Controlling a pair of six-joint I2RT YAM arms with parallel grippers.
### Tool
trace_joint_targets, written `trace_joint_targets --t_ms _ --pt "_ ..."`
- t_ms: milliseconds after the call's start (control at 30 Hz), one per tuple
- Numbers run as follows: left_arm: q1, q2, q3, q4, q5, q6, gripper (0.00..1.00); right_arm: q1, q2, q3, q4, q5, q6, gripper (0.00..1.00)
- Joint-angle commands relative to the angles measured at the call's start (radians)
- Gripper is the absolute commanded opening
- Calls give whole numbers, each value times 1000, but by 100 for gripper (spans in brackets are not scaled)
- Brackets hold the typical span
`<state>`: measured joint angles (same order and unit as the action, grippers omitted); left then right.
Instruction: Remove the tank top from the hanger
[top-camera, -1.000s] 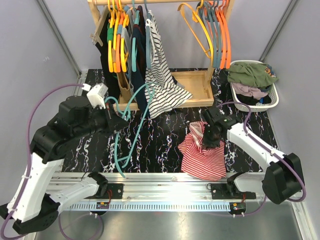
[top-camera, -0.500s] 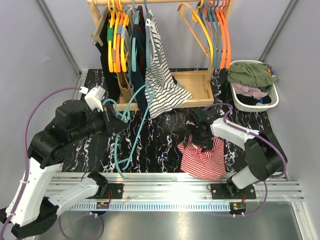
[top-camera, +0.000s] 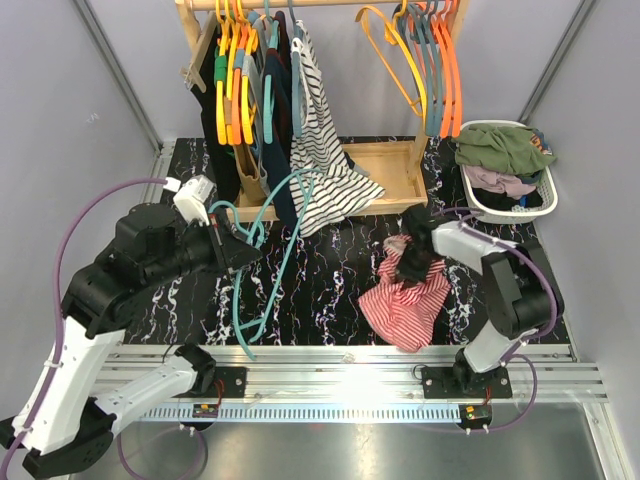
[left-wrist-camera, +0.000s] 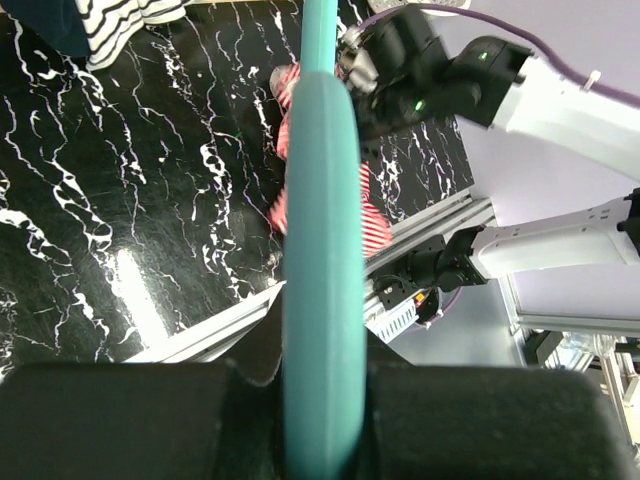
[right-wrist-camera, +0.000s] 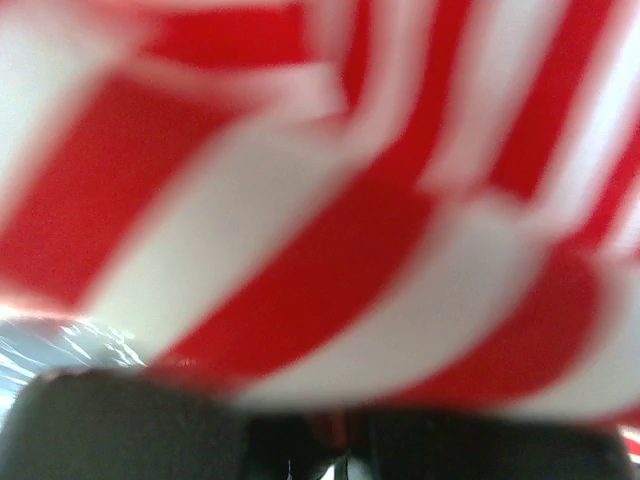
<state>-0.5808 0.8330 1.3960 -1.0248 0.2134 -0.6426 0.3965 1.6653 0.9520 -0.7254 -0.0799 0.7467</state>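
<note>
Next, my right gripper lifts the tank top away from my base, then lowers it onto the clothes in the white basket.
The red-and-white striped tank top (top-camera: 405, 310) lies bunched on the black marble table, right of centre. My right gripper (top-camera: 408, 265) is at its upper edge, shut on the cloth. In the right wrist view the tank top (right-wrist-camera: 330, 200) fills the frame, blurred, and runs down between the jaws of the right gripper (right-wrist-camera: 345, 445). My left gripper (top-camera: 240, 252) is shut on the teal hanger (top-camera: 236, 305), which is held bare above the table's left half. In the left wrist view the hanger (left-wrist-camera: 322, 200) runs straight up from the left gripper (left-wrist-camera: 322, 400), with the tank top (left-wrist-camera: 378, 228) beyond it.
A wooden rack (top-camera: 390, 165) at the back holds several garments on hangers, including a black-and-white striped one (top-camera: 325, 150), and bare orange hangers (top-camera: 445, 70). A white basket of clothes (top-camera: 505, 170) stands back right. A metal rail (top-camera: 340, 360) lines the near edge.
My right gripper took hold of the tank top and began to lift it off the table, so the cloth has bunched. The left arm nudged the hanger slightly right.
</note>
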Motion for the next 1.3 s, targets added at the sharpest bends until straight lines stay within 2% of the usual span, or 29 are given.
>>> trace_joint_targets --t_ms 0,33,133,167,200,233,267,333,400,433,467,533,567,667,733,833,867,900,1033,1100,1167,1267 --pt "4 -20 -8 77 40 -12 0 -175 -42 -15 138 37 4 0" --pt "4 -23 -12 78 44 -12 0 -259 -68 8 120 48 -10 0" --pt "4 -35 -34 95 55 -23 0 -382 -180 147 54 74 -59 0" --pt "3 -38 -37 106 60 -25 0 -474 -188 251 46 74 -72 0" --pt "4 -40 -38 114 61 -28 0 -502 -184 319 12 74 -99 0" --pt "4 -40 -41 121 64 -29 0 -522 -124 411 -49 157 -109 0" --pt "4 -40 -43 133 69 -32 0 -547 -86 583 -98 184 -115 0" --pt "4 -31 -42 140 75 -34 0 -567 -27 706 -121 177 -135 0" --pt "6 -14 -25 135 84 -28 0 -585 60 896 -112 180 -162 0" --pt "6 -8 -11 131 84 -23 0 -587 124 965 -120 263 -162 0" --pt "6 -3 -9 124 78 -23 0 -590 161 1096 -111 287 -182 0" --pt "6 -5 -6 129 81 -28 0 -596 244 1249 -129 359 -254 0" --pt "6 -9 -12 138 81 -32 0 -597 331 1384 -156 382 -273 0" --pt "7 -23 -35 155 73 -49 0 -628 507 1607 -288 416 -279 0" --pt "7 -28 -51 163 67 -64 0 -651 577 1610 -315 424 -277 0" --pt "7 -48 -104 216 83 -92 0 -665 603 1411 -249 436 -262 0" --pt "7 -52 -118 244 96 -98 0 -682 620 1327 -226 408 -257 0" --pt "7 -52 -127 252 103 -103 0 -688 646 1312 -220 349 -260 0" --pt "9 -41 -156 275 122 -121 0 -696 885 1447 -368 253 -279 0" --pt "9 -43 -164 292 127 -127 0 -696 941 1560 -440 215 -294 0" --pt "9 -48 -173 301 127 -132 0 -696 958 1611 -457 210 -300 6" --pt "9 -52 -189 318 136 -141 0 -699 892 1604 -433 213 -293 32"
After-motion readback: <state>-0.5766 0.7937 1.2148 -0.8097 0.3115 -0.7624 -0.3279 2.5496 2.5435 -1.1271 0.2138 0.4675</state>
